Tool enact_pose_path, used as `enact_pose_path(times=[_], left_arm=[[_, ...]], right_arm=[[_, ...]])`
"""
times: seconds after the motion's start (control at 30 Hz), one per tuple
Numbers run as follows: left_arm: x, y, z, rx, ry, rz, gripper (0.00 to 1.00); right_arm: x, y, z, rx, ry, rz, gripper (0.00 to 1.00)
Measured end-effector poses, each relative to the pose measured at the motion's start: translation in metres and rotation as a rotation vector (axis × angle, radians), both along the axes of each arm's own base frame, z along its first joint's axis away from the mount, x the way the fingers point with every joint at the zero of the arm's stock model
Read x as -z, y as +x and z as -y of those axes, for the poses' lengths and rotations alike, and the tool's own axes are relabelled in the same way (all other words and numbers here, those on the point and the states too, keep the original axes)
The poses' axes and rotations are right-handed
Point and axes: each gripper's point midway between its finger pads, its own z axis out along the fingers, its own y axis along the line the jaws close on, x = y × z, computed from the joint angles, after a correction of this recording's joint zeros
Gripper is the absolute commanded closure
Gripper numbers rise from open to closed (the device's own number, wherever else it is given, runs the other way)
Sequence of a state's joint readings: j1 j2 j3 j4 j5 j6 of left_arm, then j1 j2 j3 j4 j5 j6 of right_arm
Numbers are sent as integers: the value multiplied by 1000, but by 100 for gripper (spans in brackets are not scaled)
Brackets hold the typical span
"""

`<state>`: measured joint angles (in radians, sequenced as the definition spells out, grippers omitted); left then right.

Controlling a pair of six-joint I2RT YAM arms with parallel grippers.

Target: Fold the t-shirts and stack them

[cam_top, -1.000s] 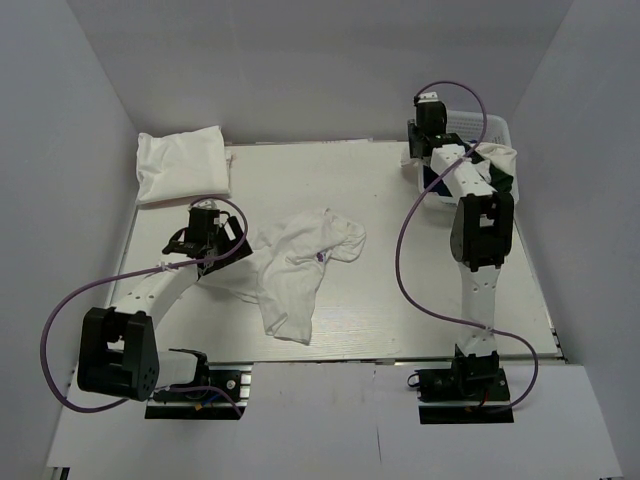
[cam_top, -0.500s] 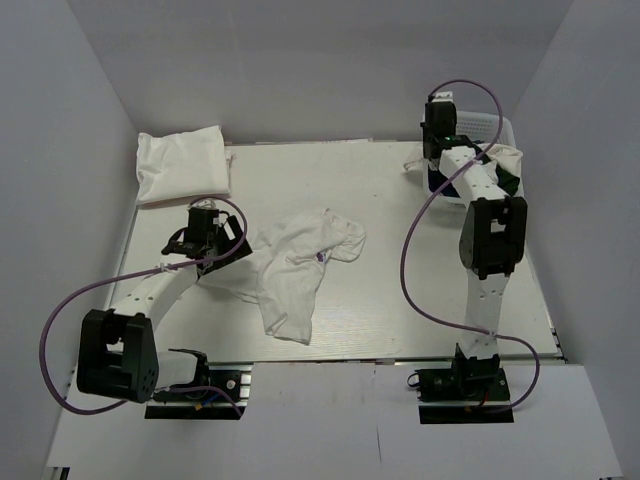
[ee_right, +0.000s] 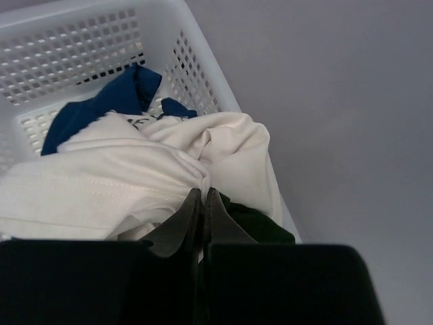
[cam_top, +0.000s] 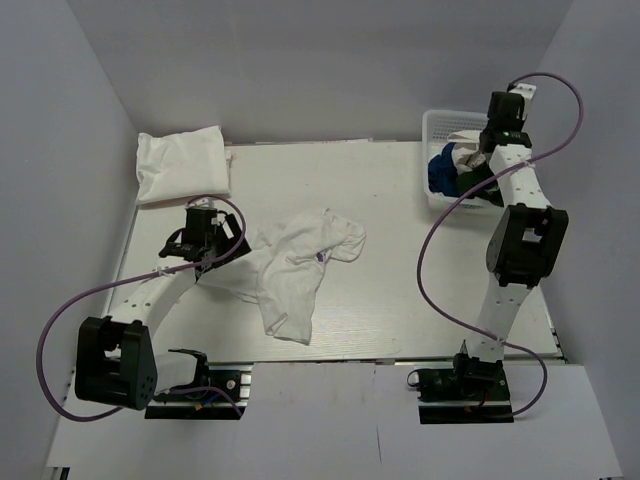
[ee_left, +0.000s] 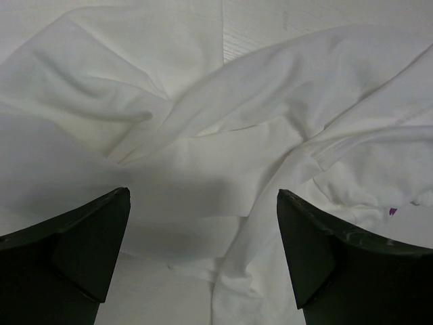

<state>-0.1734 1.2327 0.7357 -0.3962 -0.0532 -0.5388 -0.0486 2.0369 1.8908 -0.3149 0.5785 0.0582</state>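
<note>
My left gripper moves to its left in the wrist view and down onto a raised t-shirt fold next, to pinch it.
A crumpled white t-shirt lies spread on the table's middle left. My left gripper hovers over its left part, open, with the cloth below its fingers and nothing between them. A folded white t-shirt lies at the back left. More t-shirts fill the white lattice basket at the back right. My right gripper is shut on a fold of a white t-shirt there, next to a royal blue one and a dark green one.
The basket wall rises just behind the right gripper, close to the grey side wall. The right arm reaches along the table's right edge. Purple cables loop beside both arms.
The right arm has swung from the basket's left side to its right side and its gripper, already shut on white cloth, has drawn it into the basket. The left arm has barely moved.
</note>
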Motion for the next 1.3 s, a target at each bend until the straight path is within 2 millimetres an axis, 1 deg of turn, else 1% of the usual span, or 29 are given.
enact_pose_path(times=[0.07, 0.1, 0.13, 0.17, 0.2, 0.23, 0.27, 0.3, 0.33, 0.4, 0.47, 0.5, 0.53, 0.57, 0.63, 0.67, 0.7, 0.77, 0.8, 0.87, 0.93, 0.97, 1.03, 1.1, 1.17, 1.2, 1.23, 1.27, 1.3], left_arm=[[0, 0, 0, 0, -1, 0, 1], [0, 0, 0, 0, -1, -3, 1], [1, -1, 0, -3, -2, -10, 1], [0, -2, 0, -8, -4, -19, 1], [0, -3, -1, -21, -7, -27, 1], [-1, -3, -1, -36, -10, -34, 1], [-2, -4, -2, -50, -13, -39, 1], [-2, -6, -3, -69, -17, -45, 1], [-4, -8, -5, -94, -21, -48, 1], [-10, -14, -8, -134, -33, -43, 1], [-19, -17, -12, -178, -46, -16, 1], [-23, -19, -15, -205, -48, -6, 1], [-24, -21, -18, -233, -47, -6, 1], [-23, -24, -21, -268, -44, -18, 1], [-17, -29, -29, -328, -21, -67, 1], [-11, -30, -32, -355, -7, -98, 1], [-5, -31, -35, -379, 7, -130, 1], [6, -33, -38, -411, 31, -189, 1], [11, -32, -39, -422, 37, -215, 1], [23, -31, -39, -439, 45, -261, 1], [34, -30, -39, -456, 50, -305, 1], [41, -30, -39, -464, 55, -330, 1], [50, -30, -39, -479, 58, -365, 11], [54, -27, -39, -490, 49, -376, 19], [55, -23, -36, -489, 29, -369, 37], [54, -21, -35, -491, 19, -360, 53], [53, -18, -34, -493, 10, -351, 82], [51, -14, -34, -495, 3, -341, 93], [49, -11, -33, -480, 4, -334, 100]], right_arm=[[17, 2, 9, -20, 47, -25, 100], [28, 3, 11, -36, 69, -44, 92], [40, 5, 9, -55, 93, -69, 69], [52, 5, 5, -69, 116, -88, 30], [63, 5, 0, -88, 136, -114, 12], [71, 5, -7, -109, 153, -134, 9], [75, 5, -13, -127, 167, -142, 9], [75, 4, -20, -147, 177, -139, 9], [73, 1, -27, -168, 189, -135, 9], [60, -10, -43, -210, 201, -114, 9], [39, -34, -63, -259, 202, -98, 9], [22, -44, -72, -276, 191, -76, 9], [3, -49, -83, -299, 181, -44, 9], [-20, -53, -96, -328, 170, 3, 9], [-61, -63, -128, -403, 155, 89, 9], [-74, -68, -142, -440, 155, 118, 9], [-85, -74, -167, -504, 160, 150, 9], [-87, -85, -203, -599, 170, 154, 9], [-83, -89, -225, -645, 178, 139, 9], [-67, -93, -259, -706, 192, 100, 9], [-46, -100, -290, -764, 227, 59, 9], [-31, -106, -302, -796, 248, 29, 9], [-4, -119, -312, -823, 268, -34, 9], [25, -130, -315, -830, 283, -98, 9], [57, -145, -316, -837, 301, -171, 9], [74, -153, -315, -838, 308, -208, 9], [94, -165, -314, -844, 318, -258, 9], [110, -174, -314, -847, 325, -297, 9], [126, -183, -315, -854, 333, -339, 9]])
